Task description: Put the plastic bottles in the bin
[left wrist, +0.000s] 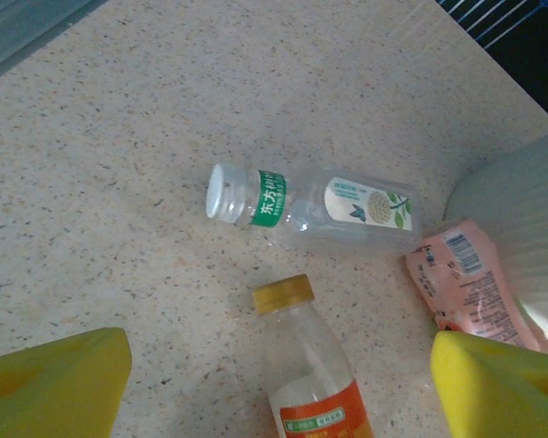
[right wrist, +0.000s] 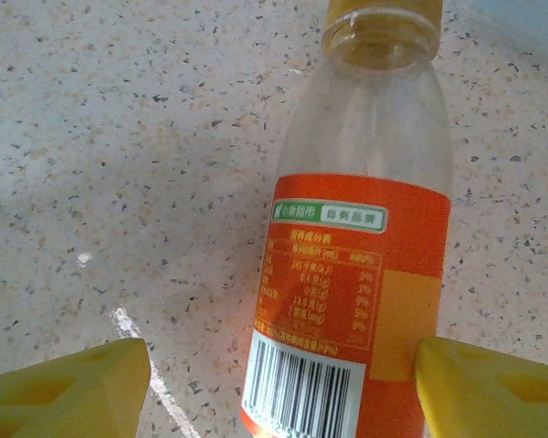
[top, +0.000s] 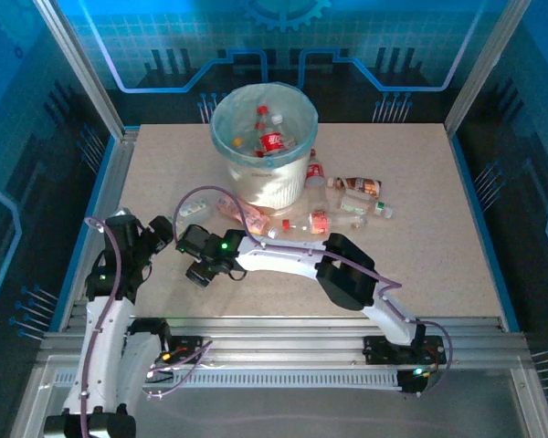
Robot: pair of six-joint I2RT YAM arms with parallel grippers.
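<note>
The bottle lies below the right gripper, off-centre between its fingers, so the gripper will go down and centre itself over the barcode end of the orange label [right wrist: 336, 379].
The white bin [top: 265, 178] with its teal liner stands at the back middle, and a red-labelled bottle [top: 272, 140] lies inside with others. More plastic bottles [top: 358, 186] are scattered on the table to its right and front. In the left wrist view my left gripper [left wrist: 281, 370] is open over an orange-labelled bottle [left wrist: 315, 383] with a yellow cap. Beyond it lie a clear white-capped bottle [left wrist: 315, 208] and a pink-labelled bottle [left wrist: 464, 285]. My right gripper [right wrist: 283, 365] is open astride an orange-labelled bottle [right wrist: 356, 265], its right finger [right wrist: 493, 392] close beside the label.
My right gripper hangs low over the table and my left one higher, both just left of and in front of the bin. The bin's ribbed wall [left wrist: 521, 219] rises right behind the pink-labelled bottle. A metal frame rail [top: 110, 182] runs along the table's left edge.
</note>
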